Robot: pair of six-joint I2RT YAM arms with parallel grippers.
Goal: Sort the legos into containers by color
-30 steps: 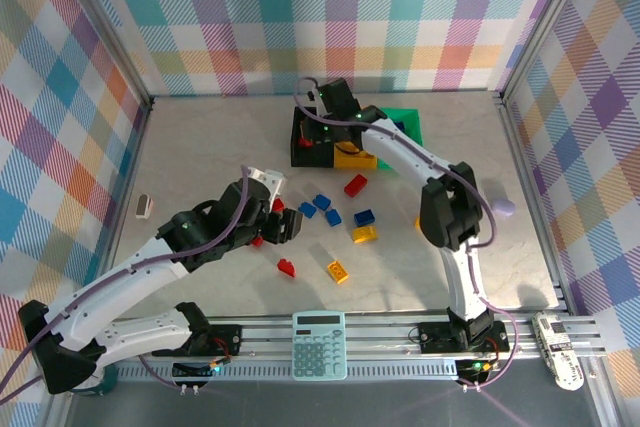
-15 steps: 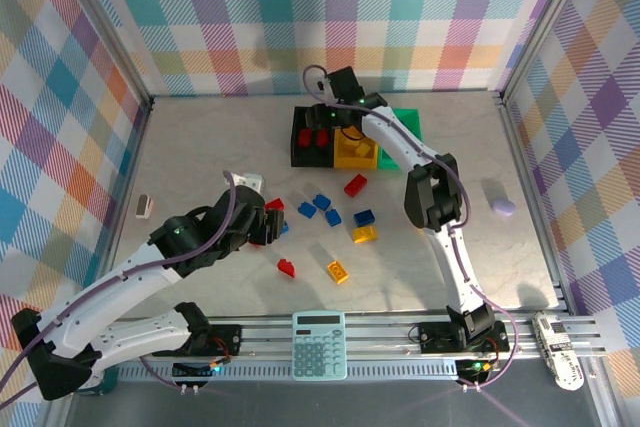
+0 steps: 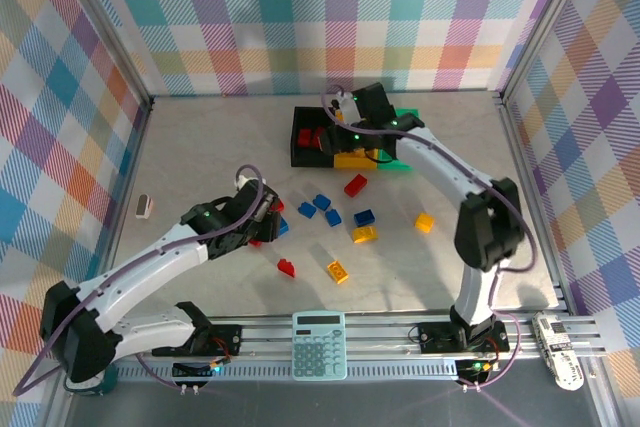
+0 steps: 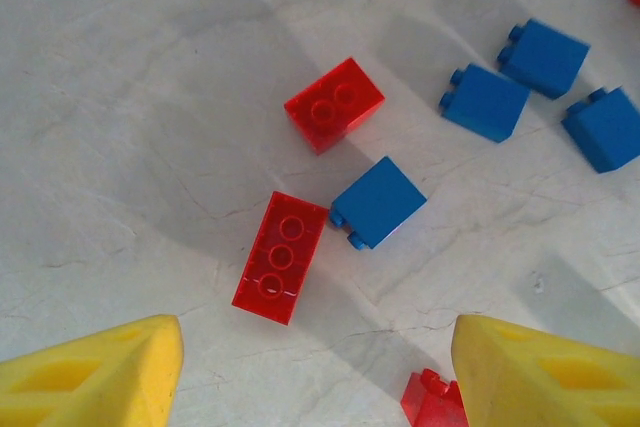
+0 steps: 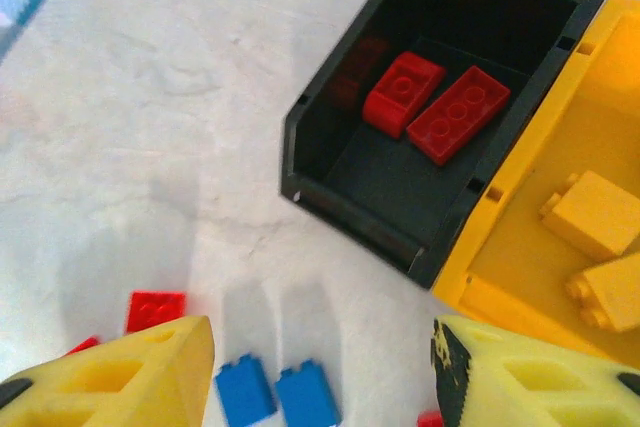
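My left gripper lowers onto the long red brick below its open fingers next, because the long red brick's long sides face the two fingers.
Loose legos lie mid-table: blue ones, red ones, yellow ones. My left gripper hovers open over a long red brick, a square red brick and a blue brick; its fingers hold nothing. My right gripper is open and empty near the containers. The black bin holds two red bricks. The yellow bin beside it holds yellow bricks. The green bin stands to their right.
A teal calculator rests on the near rail. A small white object lies at the far left of the table. Metal frame posts and plaid walls enclose the table. A red brick and a yellow brick lie nearer the front.
My right gripper has opened over the black bin and drawn back to the right, its elbow swinging right. My left gripper has shifted slightly left over the red bricks.
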